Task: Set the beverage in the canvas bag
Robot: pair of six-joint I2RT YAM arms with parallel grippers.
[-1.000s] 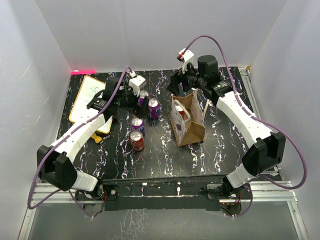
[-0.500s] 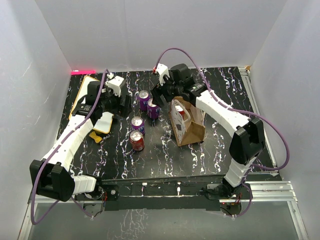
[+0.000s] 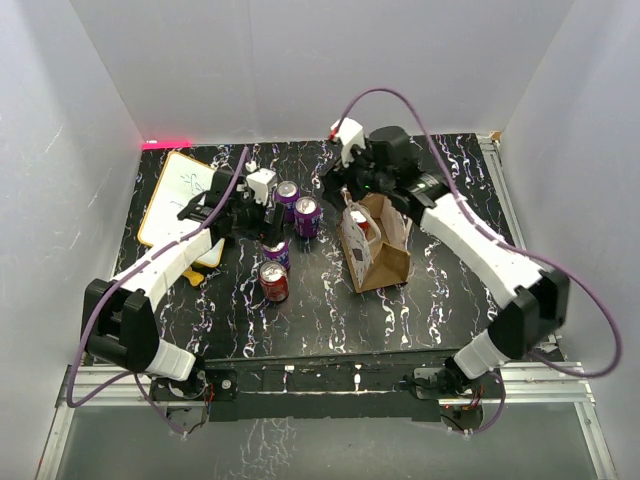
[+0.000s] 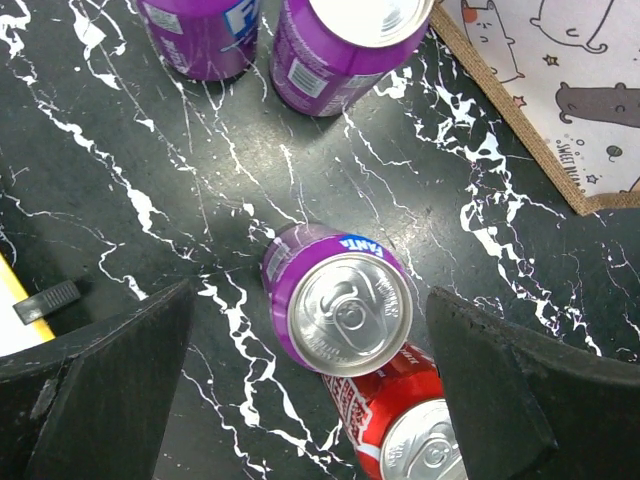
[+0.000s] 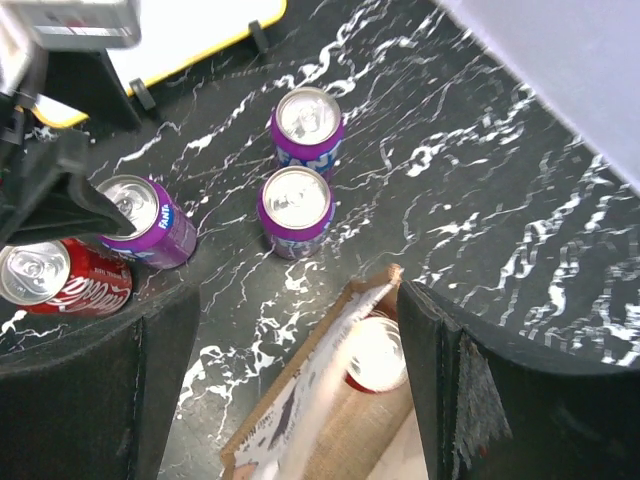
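My left gripper's fingers are still above the purple Fanta can [image 3: 276,252] [image 4: 340,310]. My left gripper should go straight down around it, open, until its fingers are on either side of the can's sides.
Four beverage cans stand left of the canvas bag [image 3: 378,250]: two purple ones [image 3: 287,195] [image 3: 307,215] at the back, a purple Fanta can [image 4: 340,310] nearer, and a red can [image 4: 410,430] touching it in front. My left gripper [image 4: 310,293] hangs open above the Fanta can, one finger on each side and neither touching it. Another red can [image 5: 375,355] stands inside the bag [image 5: 330,430]. My right gripper [image 5: 297,292] is open over the bag's far end, holding nothing.
A yellow-framed whiteboard [image 3: 180,195] lies at the back left, with a small yellow piece [image 3: 192,275] near it. White walls enclose the table on three sides. The bag's printed side panel [image 4: 560,90] faces the cans.
My left gripper has swung right, from beside the whiteboard to over the Fanta can. My right gripper has shifted slightly right, near the bag's far end.
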